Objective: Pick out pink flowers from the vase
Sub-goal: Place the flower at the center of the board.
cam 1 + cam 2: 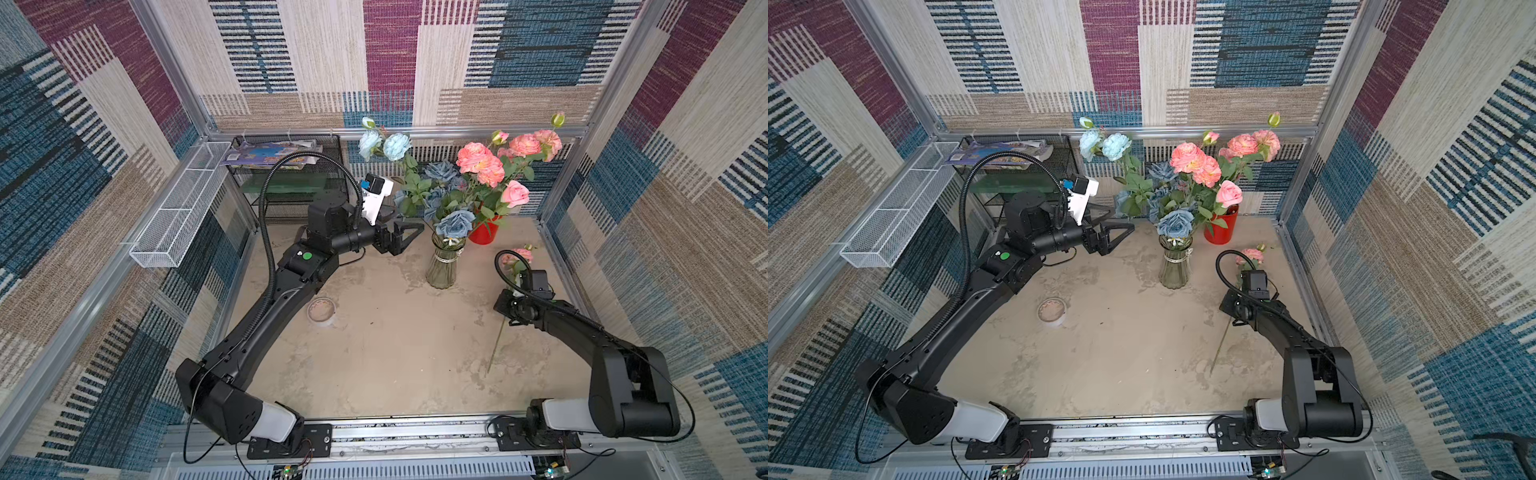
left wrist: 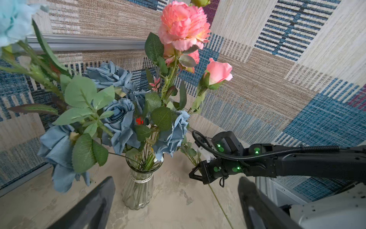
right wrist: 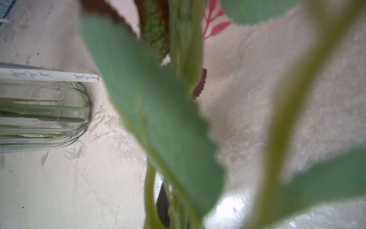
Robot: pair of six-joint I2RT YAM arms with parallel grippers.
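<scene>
The tabletop close below toward the vase (image 1: 441, 268) is clear, and the stem is already low over the table, so I need to move my right gripper down that way next and let go of the stem.
The clear ribbed vase (image 1: 441, 268) (image 2: 138, 191) stands mid-table with dusty-blue roses in it. Tall pink flowers (image 1: 480, 163) (image 2: 183, 25) rise behind it, over the red cup; leaves hide where their stems end. My right gripper (image 2: 195, 172) (image 1: 503, 306), right of the vase and low over the table, is shut on the stem of one more pink flower (image 1: 518, 255). That stem (image 1: 495, 353) slants down to the table. My left gripper (image 1: 409, 223) (image 2: 176, 179) hangs open and empty left of the vase, level with the blue blooms and apart from them.
A red cup (image 1: 482, 236) stands behind the vase at the right. Pale blue blooms (image 1: 386, 145) lean to the back left. A tape roll (image 1: 321, 311) lies on the table at the left. A black mesh shelf (image 1: 291, 187) and a white wire basket (image 1: 183, 208) line the back left.
</scene>
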